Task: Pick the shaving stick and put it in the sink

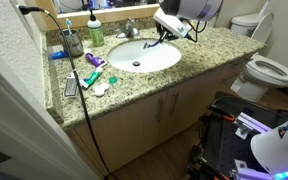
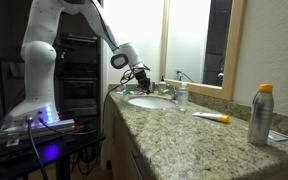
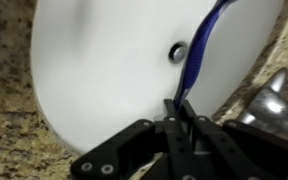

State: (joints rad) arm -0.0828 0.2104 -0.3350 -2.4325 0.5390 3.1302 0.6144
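Note:
The near side of the basin (image 3: pixel 89 80) is clear. I will next move my gripper back from the faucet and down over it to let go of the shaving stick (image 3: pixel 199 55).
In the wrist view my gripper (image 3: pixel 181 108) is shut on the lower end of the razor (image 3: pixel 199 55), a slim dark blue handle that reaches up across the white sink basin (image 3: pixel 94 70). A small dark hole (image 3: pixel 175 52) shows in the basin beside the handle. In both exterior views the gripper (image 1: pixel 162 38) (image 2: pixel 142 76) hangs over the far side of the oval sink (image 1: pixel 119 50) (image 2: pixel 149 101), a little above it. The razor is plain to see in the first exterior view, but too small to make out clearly in the second.
A green soap bottle (image 1: pixel 96 30), a faucet (image 1: pixel 130 27), a dark cup (image 1: pixel 72 42), a green-and-white tube (image 1: pixel 92 62) and a flat whitish object (image 1: pixel 100 88) stand on the granite counter. A toilet (image 1: pixel 269 70) is beside it. A spray can (image 2: pixel 261 115) stands near the counter end.

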